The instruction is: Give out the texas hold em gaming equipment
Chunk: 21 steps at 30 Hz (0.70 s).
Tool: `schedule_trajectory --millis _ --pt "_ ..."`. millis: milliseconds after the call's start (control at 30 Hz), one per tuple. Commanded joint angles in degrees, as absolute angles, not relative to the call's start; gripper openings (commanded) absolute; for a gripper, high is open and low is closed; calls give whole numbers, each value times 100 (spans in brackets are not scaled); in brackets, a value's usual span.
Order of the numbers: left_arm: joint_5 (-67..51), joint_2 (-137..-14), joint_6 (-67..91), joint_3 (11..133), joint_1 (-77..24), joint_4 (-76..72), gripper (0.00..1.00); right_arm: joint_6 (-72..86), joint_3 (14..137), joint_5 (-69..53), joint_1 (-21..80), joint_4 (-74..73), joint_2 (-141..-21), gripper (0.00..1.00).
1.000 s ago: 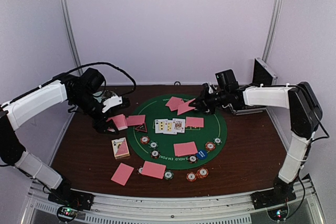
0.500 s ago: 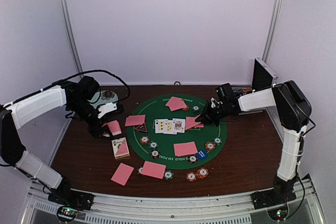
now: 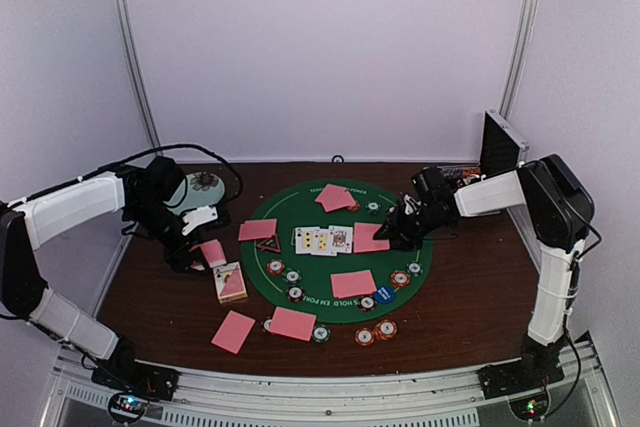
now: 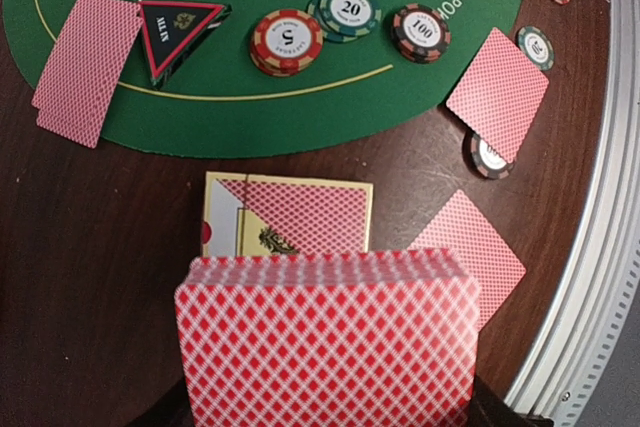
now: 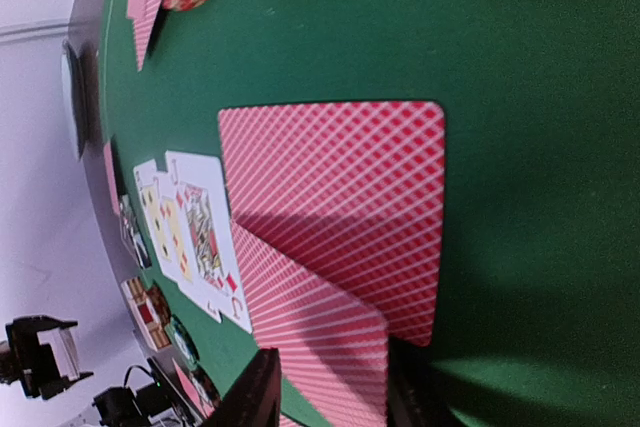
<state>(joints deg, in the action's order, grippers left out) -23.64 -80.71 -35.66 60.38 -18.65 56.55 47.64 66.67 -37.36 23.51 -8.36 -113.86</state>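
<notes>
The open spot on the bare tabletop beside the yellow card box is under the robot's left gripper, so the left gripper should go down next and let go of the deck there.
My left gripper (image 3: pixel 198 249) is shut on a deck of pink-backed cards (image 4: pixel 325 332), held just behind the yellow card box (image 4: pixel 290 215); the deck hides its fingers. My right gripper (image 3: pixel 393 233) is letting go of one pink-backed card (image 5: pixel 320 347), low over another pink card (image 5: pixel 350 187) that lies on the green mat (image 3: pixel 400 267) next to the face-up cards (image 3: pixel 323 239). The black-red triangle marker (image 4: pixel 175 32) and striped chips (image 4: pixel 286 40) lie on the mat's left side. A blue disc (image 3: pixel 384 294) sits at the mat's near edge.
More pink cards lie on the mat (image 3: pixel 353 283) and on the wooden table at the front (image 3: pixel 233 331). Chips (image 3: pixel 376 331) sit off the mat at the front. A pale blue plate (image 3: pixel 195 187) is at the back left, an aluminium case (image 3: pixel 497 147) at the back right.
My left gripper has brought the deck nearer, toward the card box. My right gripper has come down and nearer with its card, to the card beside the face-up cards.
</notes>
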Motion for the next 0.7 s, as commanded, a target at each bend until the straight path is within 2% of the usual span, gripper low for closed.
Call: schedule_trajectory --millis 0,333,467,667 --pt "-2540 -7854 -3682 5907 -1748 5426 0 4484 6657 -3305 2424 -1367 -11032 45" --pt "-2161 -7622 -4309 5172 -1277 5231 0 4205 6971 -2948 2550 -2222 -9998 87" --pt "-2035 -7655 -4565 4784 -1141 4986 0 4178 7066 -2867 2557 -2452 -9552 94" --pt "-1803 -8038 -4754 4539 -1037 4550 0 4290 6981 -2822 2558 -2542 -9044 96"
